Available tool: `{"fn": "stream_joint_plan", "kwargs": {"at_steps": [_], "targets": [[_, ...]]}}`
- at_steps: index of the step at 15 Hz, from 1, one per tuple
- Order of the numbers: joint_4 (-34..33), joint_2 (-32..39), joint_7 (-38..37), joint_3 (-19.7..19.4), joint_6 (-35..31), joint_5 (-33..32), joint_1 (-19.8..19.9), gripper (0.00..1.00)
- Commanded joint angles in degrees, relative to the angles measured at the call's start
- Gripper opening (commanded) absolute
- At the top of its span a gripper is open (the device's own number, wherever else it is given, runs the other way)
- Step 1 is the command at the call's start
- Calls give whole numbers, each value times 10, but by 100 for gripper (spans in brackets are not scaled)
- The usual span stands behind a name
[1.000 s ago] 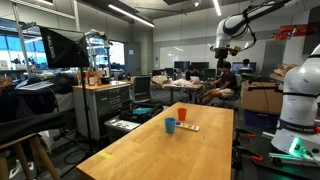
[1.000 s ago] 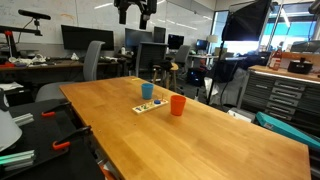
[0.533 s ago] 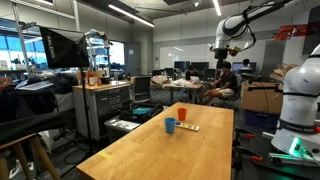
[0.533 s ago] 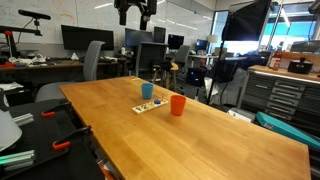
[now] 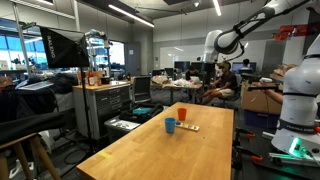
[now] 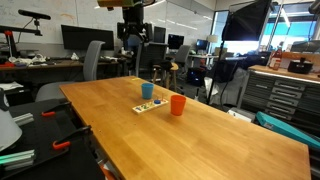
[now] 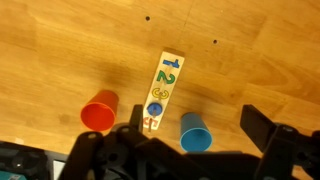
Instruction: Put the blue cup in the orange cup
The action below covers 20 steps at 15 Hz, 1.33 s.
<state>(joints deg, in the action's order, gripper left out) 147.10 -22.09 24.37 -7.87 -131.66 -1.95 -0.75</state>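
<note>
My gripper moves outward and down onto the blue cup's rim [image 5: 167, 119] [image 7: 209, 134] on the side away from the number board next, since the blue cup stands below and outward of it.
The blue cup [image 5: 171, 125] [image 6: 147, 90] stands upright on the wooden table in both exterior views. The orange cup [image 5: 183, 116] [image 6: 177, 105] stands upright close beside it. In the wrist view the blue cup [image 7: 195, 131] lies between my fingers from above, and the orange cup [image 7: 99, 115] is off to the left. My gripper [image 5: 213, 62] [image 6: 131, 38] [image 7: 197, 150] hangs high above the table. It is open and empty.
A narrow wooden number board [image 7: 164, 88] [image 6: 150, 106] lies flat between the two cups. The long wooden table [image 5: 150, 150] [image 6: 200, 140] has chairs, desks and monitors behind it. A tool cabinet [image 5: 105, 105] stands beside it.
The arm has swung sideways and come lower, so the gripper is now nearer above the cups. The cups and the board have not moved.
</note>
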Motion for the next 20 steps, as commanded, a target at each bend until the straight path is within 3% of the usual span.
{"fn": "stream_joint_plan", "kwargs": {"at_steps": [1, 5, 8, 13, 20], "targets": [[-2, 94, -53, 52, -95, -16, -22, 100], [-39, 212, -123, 104, -171, -51, -31, 100], [-85, 288, -184, 121, -198, -101, -37, 100], [-181, 388, -269, 108, -212, -173, -69, 100], [-273, 487, -309, 86, -219, -181, -109, 100]]}}
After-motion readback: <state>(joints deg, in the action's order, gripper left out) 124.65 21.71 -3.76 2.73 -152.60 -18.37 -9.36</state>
